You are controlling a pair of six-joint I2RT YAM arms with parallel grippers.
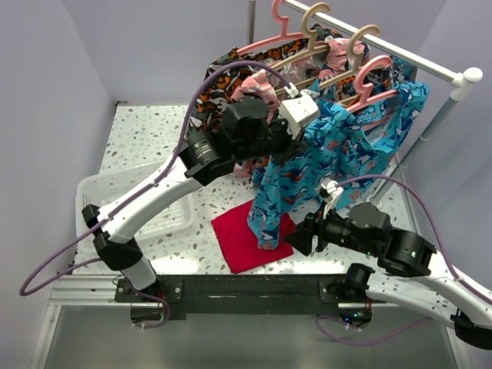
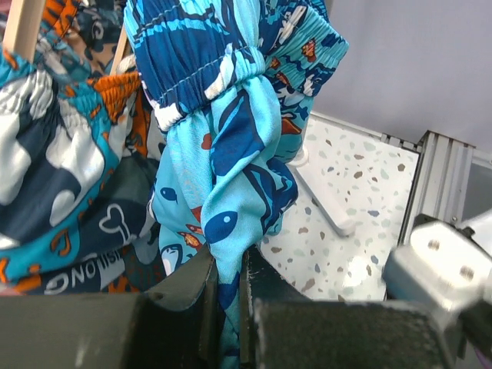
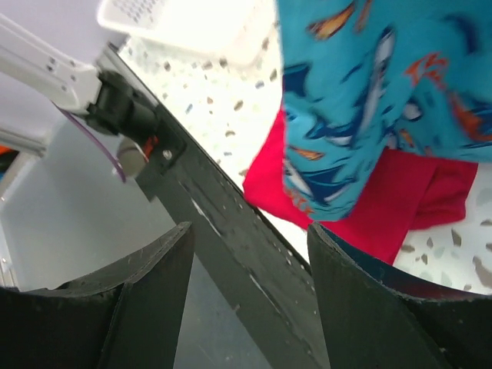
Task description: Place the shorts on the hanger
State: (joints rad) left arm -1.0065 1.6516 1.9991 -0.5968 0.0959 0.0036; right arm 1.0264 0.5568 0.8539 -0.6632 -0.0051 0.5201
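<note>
I will carry the fold of the shorts with my left gripper to the right in the top view, toward the bar's post [image 1: 427, 134], because the hook of the pink hanger is off the white bar.
The turquoise shorts [image 1: 330, 150] hang bunched from the rail area, their upper part draped at the pink hanger [image 1: 374, 91]. One leg trails down to the red cloth. My left gripper [image 1: 301, 137] is shut on a fold of the shorts [image 2: 231, 154], with fabric pinched between its fingers [image 2: 228, 265]. My right gripper [image 1: 294, 240] hovers above the table near the front edge, beside the hanging leg end. In the right wrist view it [image 3: 250, 231] stands open and empty, with the shorts [image 3: 369, 100] up ahead to its right.
A red cloth [image 1: 244, 238] lies on the table under the leg. A white basket [image 1: 146, 201] stands at the left. The white rail [image 1: 400, 58] carries pink and beige hangers [image 1: 323, 31] and dark patterned garments [image 1: 231, 77]. The black front bar [image 3: 231, 231] runs below the right gripper.
</note>
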